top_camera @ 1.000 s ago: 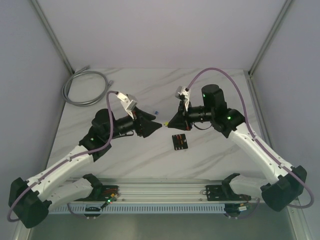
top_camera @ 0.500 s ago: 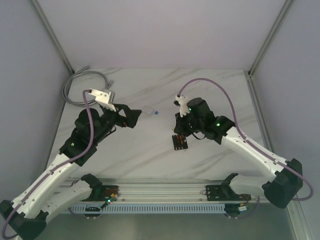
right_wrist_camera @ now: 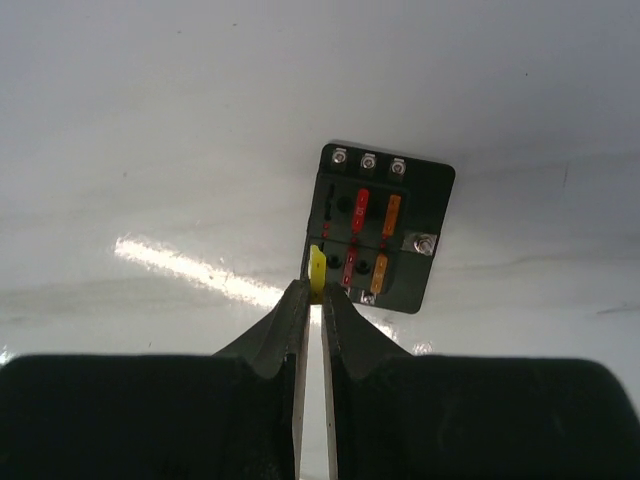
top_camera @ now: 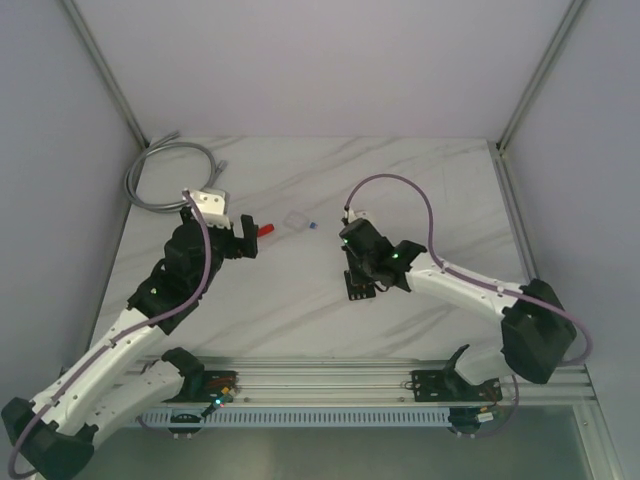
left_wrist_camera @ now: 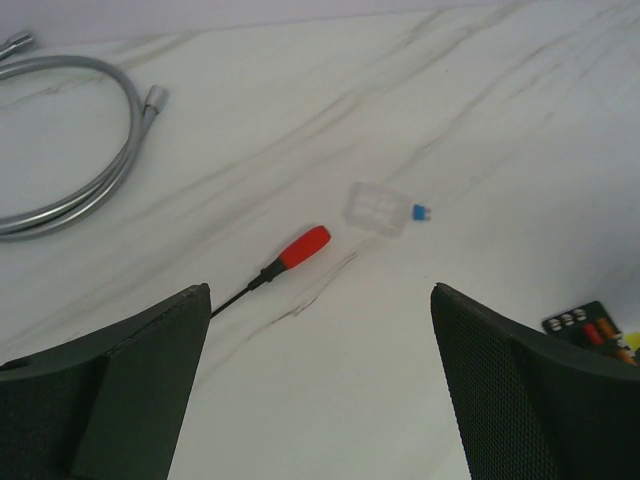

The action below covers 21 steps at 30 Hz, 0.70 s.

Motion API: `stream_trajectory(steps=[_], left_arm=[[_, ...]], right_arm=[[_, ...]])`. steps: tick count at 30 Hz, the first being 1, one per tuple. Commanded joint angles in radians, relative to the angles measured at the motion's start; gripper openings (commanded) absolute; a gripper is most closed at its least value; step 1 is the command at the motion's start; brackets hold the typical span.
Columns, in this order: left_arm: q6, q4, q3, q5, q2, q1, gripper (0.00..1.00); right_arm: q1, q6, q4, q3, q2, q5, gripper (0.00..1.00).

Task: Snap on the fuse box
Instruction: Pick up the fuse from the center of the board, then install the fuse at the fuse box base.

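Note:
I will next lower my right gripper onto the empty slot beside the far red fuse and let go of the yellow fuse [right_wrist_camera: 317,266], as that row's other slots are already full.
The fuse box [top_camera: 358,286] lies flat on the marble table, black, with red and orange fuses in its slots [right_wrist_camera: 436,196]. My right gripper [top_camera: 353,270] is shut on a small yellow fuse [right_wrist_camera: 317,266], held over the box's near left corner, still a few centimetres above it. The right gripper's jaws [right_wrist_camera: 312,291] pinch the fuse at their tips. My left gripper [top_camera: 251,237] is open and empty, well left of the box, with bare table between its jaws [left_wrist_camera: 318,300]. The left wrist view catches a corner of the fuse box [left_wrist_camera: 592,325] at its right edge.
A red-handled tool [top_camera: 266,229] [left_wrist_camera: 303,247] lies just ahead of the left gripper. Beyond it sit a clear square cover [top_camera: 295,220] [left_wrist_camera: 377,208] and a blue fuse [top_camera: 313,226] [left_wrist_camera: 420,212]. A grey coiled hose [top_camera: 170,172] [left_wrist_camera: 112,165] lies at the back left corner.
The two grippers met mid-table, then parted. The left one opened and drew back left. The right one swung down to the fuse box with the yellow fuse.

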<state>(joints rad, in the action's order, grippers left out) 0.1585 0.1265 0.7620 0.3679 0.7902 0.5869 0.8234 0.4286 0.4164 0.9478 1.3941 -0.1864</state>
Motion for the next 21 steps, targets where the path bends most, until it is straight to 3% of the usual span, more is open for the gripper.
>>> stream_trajectory(steps=[1,21], left_arm=[[-0.02,-0.028,-0.028,0.052,-0.014,-0.019,1.0],[-0.002,-0.027,-0.039,0.003,-0.023,-0.111,1.0]], right_arm=[[0.019,0.09,-0.05,-0.007,0.06,-0.107,0.0],[0.039,0.141,-0.068,0.055,0.236,-0.181,0.0]])
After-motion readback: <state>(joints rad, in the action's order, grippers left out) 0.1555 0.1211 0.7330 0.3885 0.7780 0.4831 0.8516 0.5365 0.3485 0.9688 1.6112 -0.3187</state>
